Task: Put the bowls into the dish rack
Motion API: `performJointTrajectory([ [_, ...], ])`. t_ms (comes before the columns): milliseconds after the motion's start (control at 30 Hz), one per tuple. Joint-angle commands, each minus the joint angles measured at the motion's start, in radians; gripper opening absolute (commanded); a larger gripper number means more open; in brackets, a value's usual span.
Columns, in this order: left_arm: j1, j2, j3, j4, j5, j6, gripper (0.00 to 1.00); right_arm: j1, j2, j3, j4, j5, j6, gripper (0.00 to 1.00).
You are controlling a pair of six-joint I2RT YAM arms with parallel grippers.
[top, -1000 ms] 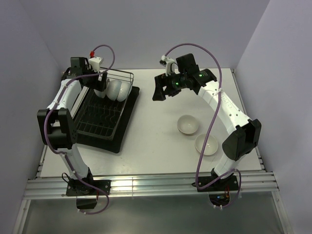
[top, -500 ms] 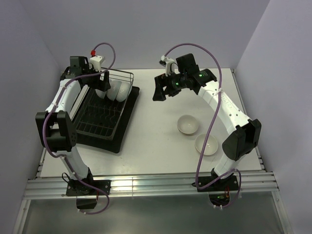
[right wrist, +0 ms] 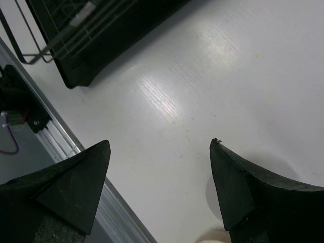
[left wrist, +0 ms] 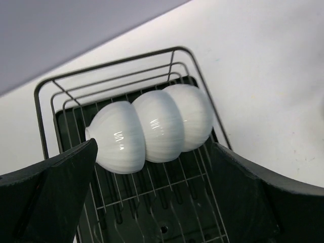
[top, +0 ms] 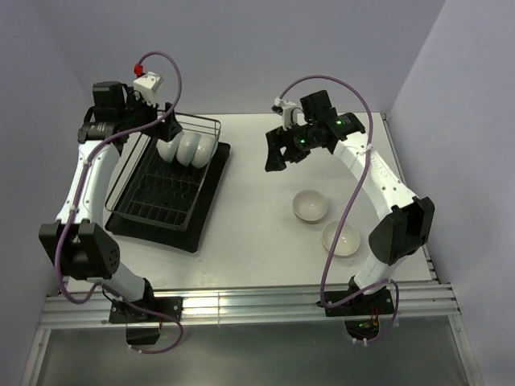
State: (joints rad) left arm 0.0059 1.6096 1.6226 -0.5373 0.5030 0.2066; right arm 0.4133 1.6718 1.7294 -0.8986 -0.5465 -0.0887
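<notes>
I will move my right gripper down and back next, toward the right in the top view, to the farther cream bowl's far rim (top: 311,192), as that unracked bowl is nearest.
Three white bowls (top: 187,149) stand on edge in a row at the far end of the dark wire dish rack (top: 158,201), which sits on a black tray (top: 193,235). In the left wrist view the bowls (left wrist: 162,126) lie just beyond my fingertips inside the rack (left wrist: 45,116). My left gripper (top: 166,131) (left wrist: 152,147) is open and empty above them. Two more bowls sit on the table at the right, one (top: 310,206) farther than the other (top: 341,239). My right gripper (top: 278,153) (right wrist: 159,143) is open and empty, above the table between the rack and these bowls.
An aluminium rail (top: 241,305) runs along the table's near edge. Purple walls close in the left, back and right. The right wrist view shows the rack's corner on its tray (right wrist: 86,45) at top left and a cream bowl rim (right wrist: 213,239) at the bottom edge.
My left arm has lifted and drawn back to the left, away from the bowls in the rack. My right gripper has shifted a little to the right and nearer.
</notes>
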Motion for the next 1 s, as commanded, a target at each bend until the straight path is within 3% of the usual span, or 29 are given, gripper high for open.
performJointTrajectory([
  [0,-0.027,-0.13,-0.041,0.005,0.071,0.056,0.99,-0.079,-0.063,-0.027,-0.101,-0.017,-0.08,0.86],
  [233,-0.029,-0.272,-0.181,-0.033,0.169,0.059,1.0,-0.197,-0.107,-0.128,-0.233,0.065,-0.235,0.84],
  [567,-0.024,-0.421,-0.411,-0.03,0.318,-0.018,0.96,-0.26,-0.061,-0.267,-0.189,0.27,-0.226,0.79],
  [967,-0.021,-0.428,-0.435,-0.058,0.332,-0.007,0.95,-0.261,0.043,-0.333,-0.114,0.356,-0.212,0.76],
])
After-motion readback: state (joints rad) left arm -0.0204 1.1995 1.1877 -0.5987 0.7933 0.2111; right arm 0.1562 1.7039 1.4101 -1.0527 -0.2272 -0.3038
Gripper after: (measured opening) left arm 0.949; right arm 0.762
